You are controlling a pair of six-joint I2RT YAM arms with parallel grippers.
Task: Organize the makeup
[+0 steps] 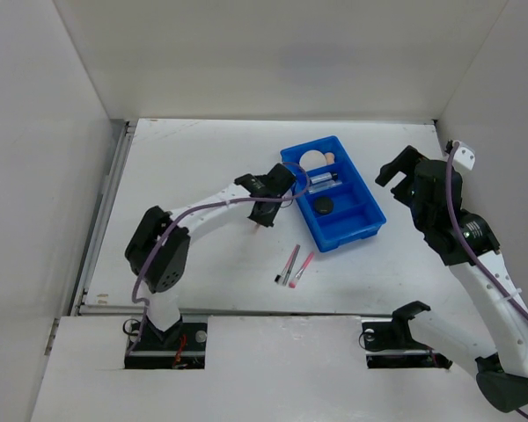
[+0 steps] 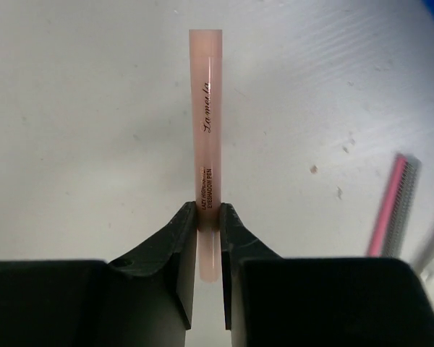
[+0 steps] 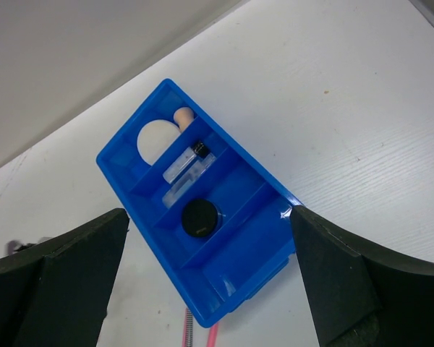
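Observation:
I will move my left gripper to the right in the top view next, over the tray's nearest section (image 1: pixel 347 227), and let go of the pen there because that space is empty.
My left gripper (image 2: pixel 208 217) is shut on a pale pink eyeshadow pen (image 2: pixel 206 108) and holds it over the white table, just left of the blue tray (image 1: pixel 370 211); in the top view the gripper (image 1: pixel 265 209) has the pen's tip (image 1: pixel 259 225) poking out below it. In the tray lie a cream round puff (image 3: pixel 157 137), a clear black-capped tube (image 3: pixel 188 157), a clear case (image 3: pixel 182 189) and a black round compact (image 3: pixel 201 217). Thin pink and dark makeup brushes (image 1: pixel 292 264) lie on the table in front of the tray. My right gripper (image 3: pixel 210 217) is wide open and empty, high above the tray.
The tray's nearest compartment holds nothing. A small peach piece (image 3: pixel 183 116) sits beside the puff. White walls enclose the table on the left, back and right. The brushes also show in the left wrist view (image 2: pixel 392 210).

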